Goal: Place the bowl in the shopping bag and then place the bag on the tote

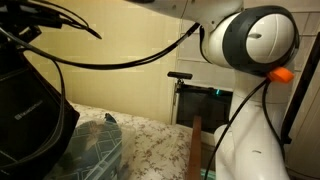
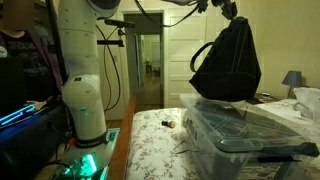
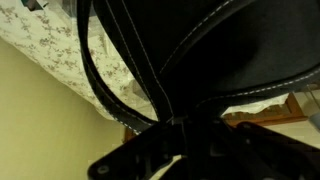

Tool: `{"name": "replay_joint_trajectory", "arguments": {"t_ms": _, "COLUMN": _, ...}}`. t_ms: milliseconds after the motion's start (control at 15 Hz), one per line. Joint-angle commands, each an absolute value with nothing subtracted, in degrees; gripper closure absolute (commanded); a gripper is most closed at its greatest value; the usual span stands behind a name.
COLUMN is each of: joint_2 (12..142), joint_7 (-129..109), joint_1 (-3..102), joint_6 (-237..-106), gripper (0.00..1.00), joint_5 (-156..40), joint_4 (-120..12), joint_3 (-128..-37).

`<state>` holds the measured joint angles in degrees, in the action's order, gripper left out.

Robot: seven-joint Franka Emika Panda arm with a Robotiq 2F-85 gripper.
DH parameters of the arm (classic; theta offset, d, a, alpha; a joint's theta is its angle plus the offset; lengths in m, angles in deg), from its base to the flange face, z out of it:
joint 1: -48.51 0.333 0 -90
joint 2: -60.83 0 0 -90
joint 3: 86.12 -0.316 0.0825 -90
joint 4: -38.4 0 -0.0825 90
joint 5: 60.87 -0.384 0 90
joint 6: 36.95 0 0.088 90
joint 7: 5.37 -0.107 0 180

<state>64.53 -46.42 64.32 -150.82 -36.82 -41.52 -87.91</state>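
Observation:
I will next lower my gripper and ease it back toward the base to set the shopping bag (image 2: 228, 65) on the tote's top (image 2: 232, 117). The bag is still hanging above it.
The black shopping bag (image 2: 228, 65) hangs in the air from my gripper (image 2: 229, 10), which is shut on its top rim. The bag's bottom is just above the translucent, teal-tinted tote (image 2: 250, 132), which lies on the bed. In an exterior view the bag (image 1: 30, 110) fills the left side beside the tote (image 1: 95, 150). In the wrist view the black straps (image 3: 100, 80) and bag fabric (image 3: 250, 50) run into my jaws (image 3: 175, 130). The bowl is not in view.
The floral bed cover (image 2: 160, 145) lies under the tote, with a small dark object (image 2: 168, 122) on it. The robot's white base (image 2: 82, 158) stands beside the bed. A person (image 2: 15, 60) and a lamp (image 2: 292, 78) are at the edges.

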Motion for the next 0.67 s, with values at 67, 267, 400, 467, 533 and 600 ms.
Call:
{"name": "replay_joint_trajectory", "arguments": {"t_ms": 67, "joint_2": 55.78, "joint_7": -49.48, "joint_1": 64.17, "joint_6": -156.89, "gripper": 0.99, "joint_5": -30.84, "joint_4": -58.52, "joint_3": -87.41}}
{"name": "replay_joint_trajectory", "arguments": {"t_ms": 267, "joint_2": 51.04, "joint_7": -50.53, "joint_1": 60.62, "joint_6": -156.06, "gripper": 0.99, "joint_5": -29.62, "joint_4": -66.82, "joint_3": -90.66}}
{"name": "replay_joint_trajectory", "arguments": {"t_ms": 400, "joint_2": 47.63, "joint_7": -50.3, "joint_1": 58.97, "joint_6": -155.39, "gripper": 0.99, "joint_5": -29.59, "joint_4": -72.57, "joint_3": -92.0}}
{"name": "replay_joint_trajectory", "arguments": {"t_ms": 467, "joint_2": 45.91, "joint_7": -49.69, "joint_1": 58.28, "joint_6": -154.82, "gripper": 0.99, "joint_5": -30.47, "joint_4": -75.44, "joint_3": -92.6}}
{"name": "replay_joint_trajectory", "arguments": {"t_ms": 533, "joint_2": 44.32, "joint_7": -48.82, "joint_1": 57.63, "joint_6": -152.87, "gripper": 0.99, "joint_5": -31.07, "joint_4": -78.22, "joint_3": -93.24}}
{"name": "replay_joint_trajectory", "arguments": {"t_ms": 600, "joint_2": 42.54, "joint_7": -48.13, "joint_1": 57.16, "joint_6": -152.19, "gripper": 0.99, "joint_5": -32.54, "joint_4": -81.23, "joint_3": -93.64}}
